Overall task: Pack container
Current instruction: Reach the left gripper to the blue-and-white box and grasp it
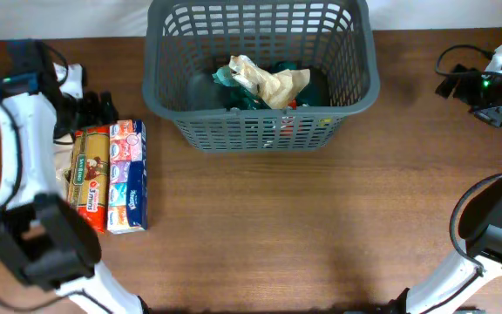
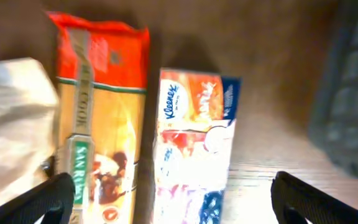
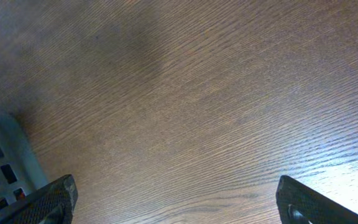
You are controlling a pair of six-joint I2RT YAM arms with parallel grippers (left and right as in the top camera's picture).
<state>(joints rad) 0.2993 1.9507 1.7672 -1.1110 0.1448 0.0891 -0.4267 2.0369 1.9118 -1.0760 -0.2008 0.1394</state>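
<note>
Bare wood on the right side of the pack and a narrow gap on its left leave the fingers room, so the robot's left gripper will next go down to the right in the overhead view onto the Kleenex pack's far end (image 1: 128, 130) (image 2: 197, 92).
The dark grey lattice basket (image 1: 260, 131) stands at the back middle and holds a crumpled beige packet (image 1: 273, 83) and teal packets. An orange-red packet (image 1: 90, 174) and a Kleenex tissue pack (image 1: 127, 174) lie side by side at the left. My left gripper (image 1: 94, 109) hovers just behind them, open and empty. In the left wrist view its jaws (image 2: 176, 208) straddle the Kleenex pack (image 2: 194, 143) and the orange packet (image 2: 101, 118) from above. My right gripper (image 1: 460, 83) is open and empty at the far right, and its jaws (image 3: 179, 208) are over bare wood.
A pale bag (image 2: 11, 124) lies left of the orange packet. The basket's side shows blurred at the right of the left wrist view (image 2: 353, 93), and its corner shows at the lower left of the right wrist view (image 3: 2, 155). The table (image 1: 303, 227) is brown wood.
</note>
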